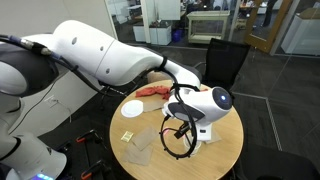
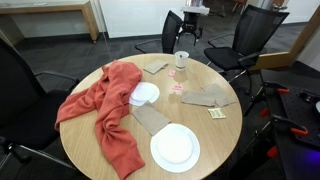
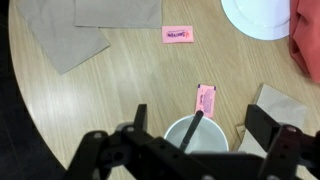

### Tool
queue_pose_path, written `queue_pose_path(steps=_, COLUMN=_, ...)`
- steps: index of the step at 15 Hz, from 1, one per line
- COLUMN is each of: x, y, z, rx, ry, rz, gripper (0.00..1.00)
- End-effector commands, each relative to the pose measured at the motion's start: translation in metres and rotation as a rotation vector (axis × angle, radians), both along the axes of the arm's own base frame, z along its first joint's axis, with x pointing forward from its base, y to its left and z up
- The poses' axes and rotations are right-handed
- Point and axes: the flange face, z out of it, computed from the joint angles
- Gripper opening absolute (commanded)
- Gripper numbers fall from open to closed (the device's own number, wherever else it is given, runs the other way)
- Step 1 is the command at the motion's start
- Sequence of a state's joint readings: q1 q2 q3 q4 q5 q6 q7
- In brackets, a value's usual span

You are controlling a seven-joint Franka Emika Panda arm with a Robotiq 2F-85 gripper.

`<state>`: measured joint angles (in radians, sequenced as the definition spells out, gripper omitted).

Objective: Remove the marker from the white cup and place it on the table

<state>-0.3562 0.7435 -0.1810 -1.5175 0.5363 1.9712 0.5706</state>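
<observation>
My gripper comes down around the upper end of the dark marker's top (image 3: pixel 198 116) next and closes, since that shows at the cup's rim, midway between my open fingers.
In the wrist view the white cup (image 3: pixel 205 140) stands on the light wooden table (image 3: pixel 110 95), directly below me. The dark marker (image 3: pixel 192 131) leans inside it, with its top at the cup's far rim. My gripper (image 3: pixel 200 115) is open, with one finger on each side of the cup and above it, holding nothing. In an exterior view the cup (image 2: pixel 181 60) stands near the far edge of the round table (image 2: pixel 215 140), with the gripper (image 2: pixel 184 35) just over it. In an exterior view the gripper (image 1: pixel 181 127) hides part of the cup.
A red cloth (image 2: pixel 105 100) lies across the table. Two flat white discs (image 2: pixel 145 94) (image 2: pixel 175 148) and brown paper napkins (image 2: pixel 205 97) (image 2: pixel 150 118) lie around it. Pink packets (image 3: pixel 177 34) (image 3: pixel 207 98) lie by the cup. Black chairs (image 2: pixel 255 35) stand round the table.
</observation>
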Motion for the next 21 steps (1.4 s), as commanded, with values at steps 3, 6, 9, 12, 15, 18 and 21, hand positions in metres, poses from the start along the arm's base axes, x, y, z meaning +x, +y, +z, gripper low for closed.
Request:
queue_pose_path(steps=3, x=0.018, y=-0.006, z=-0.009, rx=0.046, ry=0.008, rz=0.051, gripper=1.0)
queue_pose_path(steps=6, x=0.023, y=-0.006, z=-0.018, rx=0.055, ry=0.002, rz=0.073, gripper=1.0)
queue_pose_path(steps=9, x=0.025, y=-0.007, z=-0.029, rx=0.066, ry=-0.01, rz=0.103, gripper=1.0)
queue_pose_path(steps=12, x=0.025, y=-0.009, z=-0.039, rx=0.074, ry=-0.007, rz=0.119, gripper=1.0)
queue_pose_path(steps=15, x=0.025, y=-0.01, z=-0.048, rx=0.084, ry=0.0, rz=0.127, gripper=1.0)
queue_pose_path(steps=18, x=0.024, y=-0.01, z=-0.054, rx=0.09, ry=0.008, rz=0.127, gripper=1.0)
queue_pose_path(steps=21, x=0.024, y=-0.01, z=-0.059, rx=0.096, ry=0.015, rz=0.126, gripper=1.0)
